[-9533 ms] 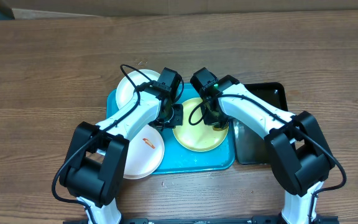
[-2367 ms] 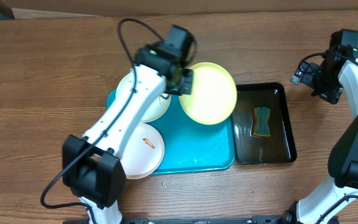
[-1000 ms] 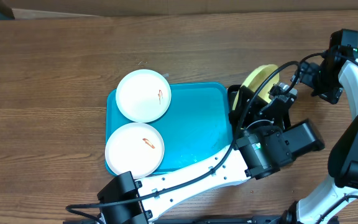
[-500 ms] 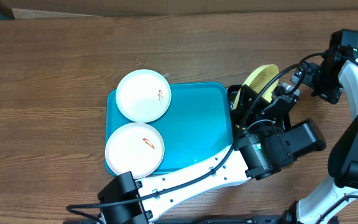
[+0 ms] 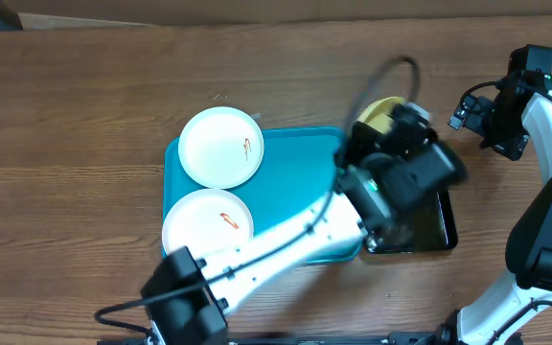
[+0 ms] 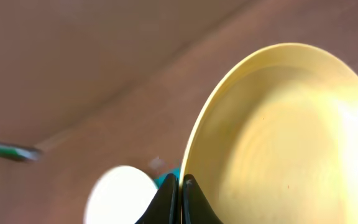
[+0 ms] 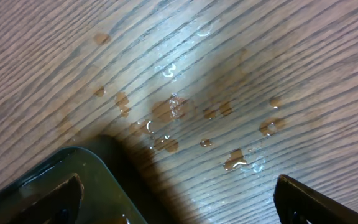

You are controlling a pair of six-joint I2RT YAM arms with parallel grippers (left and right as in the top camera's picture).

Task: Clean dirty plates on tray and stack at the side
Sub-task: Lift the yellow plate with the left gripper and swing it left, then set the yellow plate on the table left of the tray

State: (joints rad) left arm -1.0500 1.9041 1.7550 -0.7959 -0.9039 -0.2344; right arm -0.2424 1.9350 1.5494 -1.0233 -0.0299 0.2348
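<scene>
I need to swing my left gripper past the white plates and down next, and release the rim of the yellow-green plate. Bare wood is to the left of the white plates in the overhead view.
My left gripper [image 5: 391, 123] is shut on the rim of the yellow-green plate [image 5: 376, 111], holding it on edge in the air over the back edge of the black tub. In the left wrist view the plate [image 6: 278, 137] fills the right side, with its rim pinched between the fingertips [image 6: 169, 200]. Two white plates [image 5: 220, 146] [image 5: 207, 228], each with a red smear, lie on the tray's left part. My right gripper [image 5: 470, 113] hovers open and empty at the far right, above wet wood [image 7: 179, 205].
The black tub [image 5: 439, 225] with water lies right of the tray, mostly under my left arm; its corner [image 7: 73, 186] shows in the right wrist view. Water drops [image 7: 173, 109] dot the table there. A white plate [image 6: 120, 193] shows low in the left wrist view.
The left arm lifted the yellow-green plate off the tray and carried it right. In the last half second the wrist has swung, blurred, over the tub. The right arm has moved out to the far right.
</scene>
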